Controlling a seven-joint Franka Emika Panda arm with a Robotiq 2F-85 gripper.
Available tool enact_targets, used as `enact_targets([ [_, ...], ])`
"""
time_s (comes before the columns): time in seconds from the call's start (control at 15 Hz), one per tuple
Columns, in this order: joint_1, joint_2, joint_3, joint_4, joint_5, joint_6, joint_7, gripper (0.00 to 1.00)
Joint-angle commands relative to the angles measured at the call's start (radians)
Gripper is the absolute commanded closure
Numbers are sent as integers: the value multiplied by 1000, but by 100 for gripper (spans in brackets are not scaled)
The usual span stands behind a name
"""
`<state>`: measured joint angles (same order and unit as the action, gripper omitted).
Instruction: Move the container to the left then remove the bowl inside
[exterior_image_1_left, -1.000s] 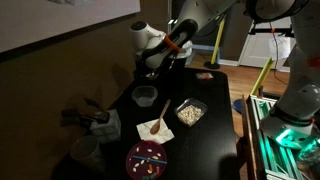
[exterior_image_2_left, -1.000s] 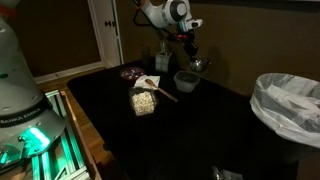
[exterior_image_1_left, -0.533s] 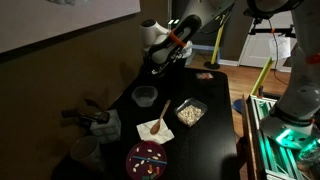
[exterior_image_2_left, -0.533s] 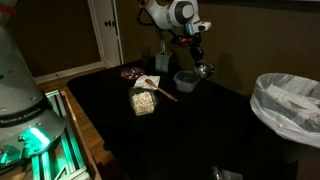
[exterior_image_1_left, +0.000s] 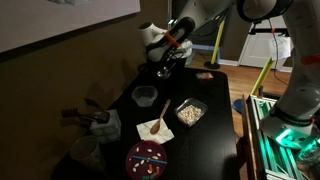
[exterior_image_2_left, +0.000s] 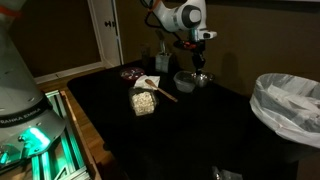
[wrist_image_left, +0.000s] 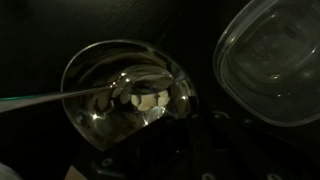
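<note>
My gripper is above bare dark tabletop beside the container (exterior_image_2_left: 206, 98). I will next move my gripper down and slightly away from the container to release the bowl there.
The container (exterior_image_1_left: 145, 96), a small squarish clear dish, stands on the dark table; it also shows in an exterior view (exterior_image_2_left: 185, 80) and at the right of the wrist view (wrist_image_left: 268, 60). My gripper (exterior_image_1_left: 166, 66) hangs past the container, some way above the table, and also shows in an exterior view (exterior_image_2_left: 197, 66). It is shut on the bowl (exterior_image_2_left: 200, 77), a small shiny dark bowl held beside the container. The bowl fills the left middle of the wrist view (wrist_image_left: 125, 95). My fingers are lost in the dark there.
A square clear dish of pale food (exterior_image_1_left: 190, 112), a napkin with a wooden spoon (exterior_image_1_left: 155, 127), a maroon plate (exterior_image_1_left: 147, 158) and a grey box of utensils (exterior_image_1_left: 85, 150) stand on the table. A bin with a white bag (exterior_image_2_left: 290, 105) stands beside it.
My gripper has moved away from the container with the bowl in it and lowered it beside the container. The container has stayed in place.
</note>
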<state>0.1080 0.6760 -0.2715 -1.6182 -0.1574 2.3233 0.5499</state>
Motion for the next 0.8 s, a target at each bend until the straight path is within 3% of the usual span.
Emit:
enact_targets([
  [0.0,-80,97,54,119,75,-26,-25,99],
  [0.2,-122,177,68,193,137,-30,-12,99],
  [0.73,-151,350,40,368,185,-92,130,99],
])
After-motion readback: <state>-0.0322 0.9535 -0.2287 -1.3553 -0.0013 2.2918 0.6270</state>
